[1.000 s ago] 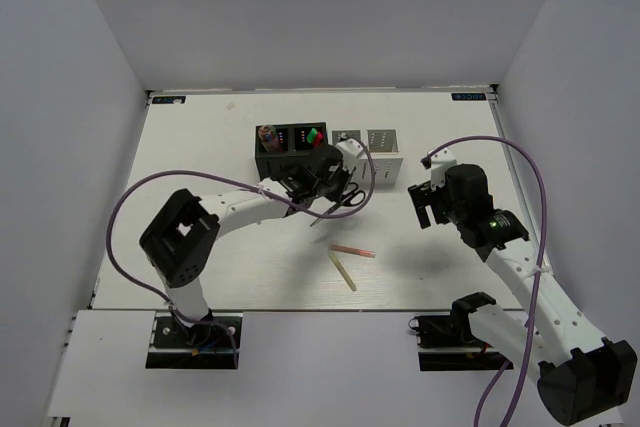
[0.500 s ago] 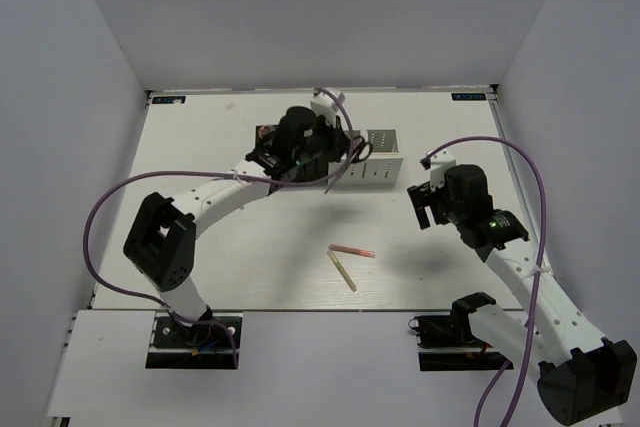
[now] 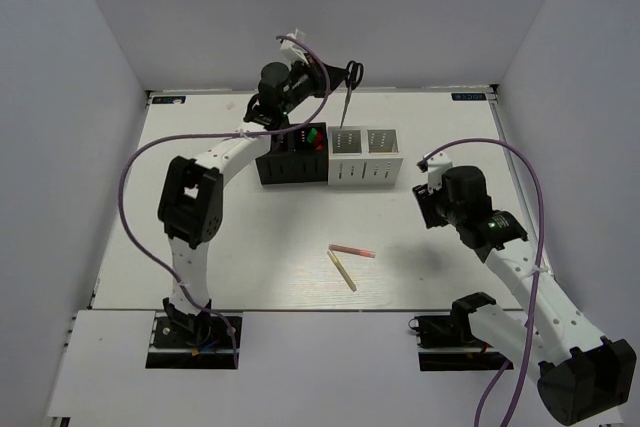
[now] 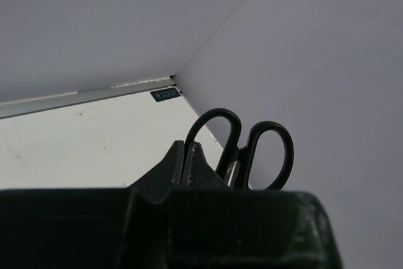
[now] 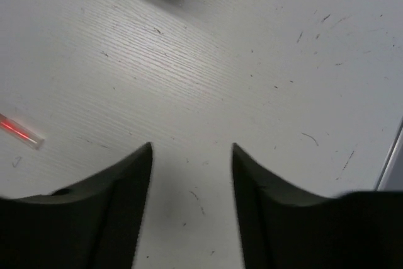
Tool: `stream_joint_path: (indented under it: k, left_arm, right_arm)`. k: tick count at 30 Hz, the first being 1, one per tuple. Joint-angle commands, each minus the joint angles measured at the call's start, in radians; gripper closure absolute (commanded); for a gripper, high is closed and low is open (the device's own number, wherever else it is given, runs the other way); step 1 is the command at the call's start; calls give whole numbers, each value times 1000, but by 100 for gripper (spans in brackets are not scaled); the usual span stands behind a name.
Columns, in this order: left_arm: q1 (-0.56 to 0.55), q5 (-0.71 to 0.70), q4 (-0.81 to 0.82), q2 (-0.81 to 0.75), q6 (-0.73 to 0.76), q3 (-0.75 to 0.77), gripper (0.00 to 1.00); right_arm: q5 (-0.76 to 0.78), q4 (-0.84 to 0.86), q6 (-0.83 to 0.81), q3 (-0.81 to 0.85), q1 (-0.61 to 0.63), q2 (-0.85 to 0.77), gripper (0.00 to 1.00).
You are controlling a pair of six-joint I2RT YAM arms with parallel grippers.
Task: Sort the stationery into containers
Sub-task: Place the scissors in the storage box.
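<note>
The scissors hang with their blades tip-down over the opening of the white container, beside the black ones, so I should move my left gripper down toward it and let the scissors go inside.
My left gripper [image 3: 325, 78] is raised high at the back of the table, shut on one handle loop of the black-handled scissors [image 3: 349, 87]. Their blades hang down, the tip just above the left white container [image 3: 347, 169]. The left wrist view shows the fingertips [image 4: 196, 150] pinching the left loop of the scissors [image 4: 255, 152]. Highlighters [image 3: 314, 135] stand in the black containers [image 3: 292, 169]. A thin pink stick [image 3: 352, 250] and a pale wooden stick [image 3: 343, 271] lie on the table. My right gripper [image 3: 428, 205] [image 5: 192, 149] hovers low at the right, open and empty.
The four holders form one row at the back middle of the white table [image 3: 220, 237]. White walls close in the table on three sides. In the right wrist view, the pink stick [image 5: 19, 130] shows at the left edge.
My left arm has swung up and back, lifting the scissors from beside the containers to above the left white one. The right gripper's fingers have drawn closer together.
</note>
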Motion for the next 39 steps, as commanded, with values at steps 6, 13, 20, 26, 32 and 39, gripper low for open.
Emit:
stream_joint_path:
  k: [6,13,20,26,32,39]
  left_arm:
    - [32,65,302,186,-223,164,100]
    - [36,136,351,265,-246,207,100]
    - [56,219,445,239,-268,78,100]
    - [58,300,436,231,-232,38,100]
    - [56,332,413,229,-189,17,100]
    - [46,389,337,205,-107,2,100]
  right_arm:
    - [-41,33,-17,-14,3,6,100]
    - [-32,39,-25,-19,6,17,100]
    - [-37,30,-24,-16,3,20,100]
    - [-40,34,-24,-17,3,23,100]
    - [-43,31,-22,-17,1,21,100]
    - [-43,31,-25,-14,3,23,100]
